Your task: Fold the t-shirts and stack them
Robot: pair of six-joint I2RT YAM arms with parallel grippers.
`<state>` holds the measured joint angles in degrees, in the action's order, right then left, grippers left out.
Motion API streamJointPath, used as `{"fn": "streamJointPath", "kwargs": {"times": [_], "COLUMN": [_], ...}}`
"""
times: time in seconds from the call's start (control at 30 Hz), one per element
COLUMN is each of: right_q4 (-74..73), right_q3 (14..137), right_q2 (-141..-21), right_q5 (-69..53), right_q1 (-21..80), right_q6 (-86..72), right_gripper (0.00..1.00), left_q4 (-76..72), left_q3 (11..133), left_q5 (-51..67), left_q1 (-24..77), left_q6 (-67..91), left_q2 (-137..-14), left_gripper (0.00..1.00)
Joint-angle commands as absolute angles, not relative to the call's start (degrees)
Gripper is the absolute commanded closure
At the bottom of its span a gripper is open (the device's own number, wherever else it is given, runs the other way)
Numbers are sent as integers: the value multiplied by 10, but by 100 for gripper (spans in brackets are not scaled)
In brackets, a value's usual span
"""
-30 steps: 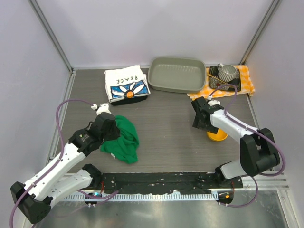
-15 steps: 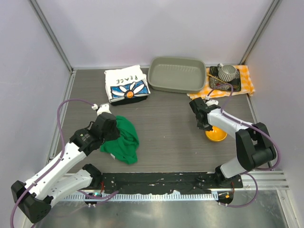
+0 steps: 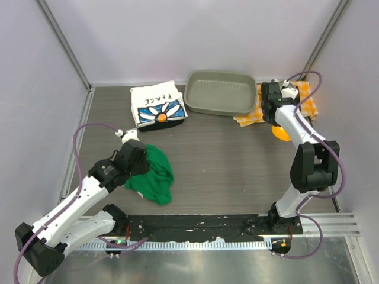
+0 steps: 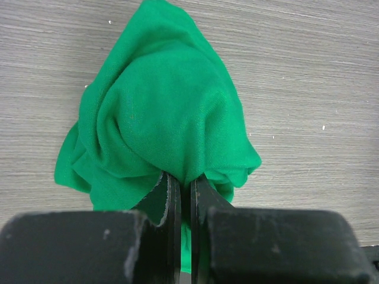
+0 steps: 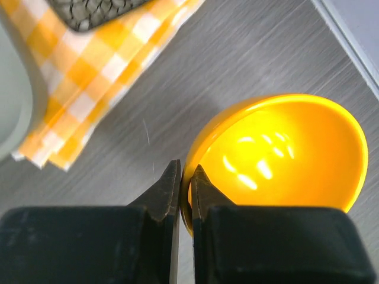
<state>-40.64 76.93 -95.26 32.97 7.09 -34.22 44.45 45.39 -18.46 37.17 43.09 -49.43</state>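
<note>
The checked cloth with other dishware (image 3: 256,111) lies outward. My right gripper will move the bowl (image 3: 282,132) there next, then lower it next to the tub.
A bright green t-shirt (image 3: 155,175) (image 4: 166,112) lies crumpled on the table at the left. My left gripper (image 3: 137,161) (image 4: 185,180) is shut on a pinch of its near edge. The white "PEACE" t-shirt (image 3: 157,105) lies folded at the back, apart from both grippers. My right gripper (image 3: 277,125) (image 5: 185,176) is at the back right, shut on the rim of a yellow-orange bowl (image 3: 282,132) (image 5: 284,160), which the arm partly hides in the top view.
A grey tub (image 3: 220,93) (image 5: 10,100) stands at the back middle. Beside it lies an orange-and-white checked cloth (image 3: 307,97) (image 5: 89,77) with dark dishware (image 5: 95,9) on it. The enclosure's right wall (image 5: 355,23) runs close to the bowl.
My right gripper has shut on the bowl's rim and carried it from the right middle of the table back toward the checked cloth. The left arm and green t-shirt have not moved.
</note>
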Motion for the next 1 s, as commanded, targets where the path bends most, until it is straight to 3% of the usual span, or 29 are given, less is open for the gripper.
{"fn": "streamJointPath", "kwargs": {"times": [0.0, 0.97], "right_q4": [-404, -359], "right_q3": [848, 1245], "right_q2": [-997, -1329], "right_q5": [314, 265], "right_q1": [41, 24], "right_q6": [-320, -258], "right_gripper": [99, 99], "left_q4": [438, 440], "left_q3": [465, 467], "left_q5": [-199, -205], "left_q1": [374, 374], "left_q6": [428, 426], "left_q2": [-492, -512], "left_gripper": [100, 100]}}
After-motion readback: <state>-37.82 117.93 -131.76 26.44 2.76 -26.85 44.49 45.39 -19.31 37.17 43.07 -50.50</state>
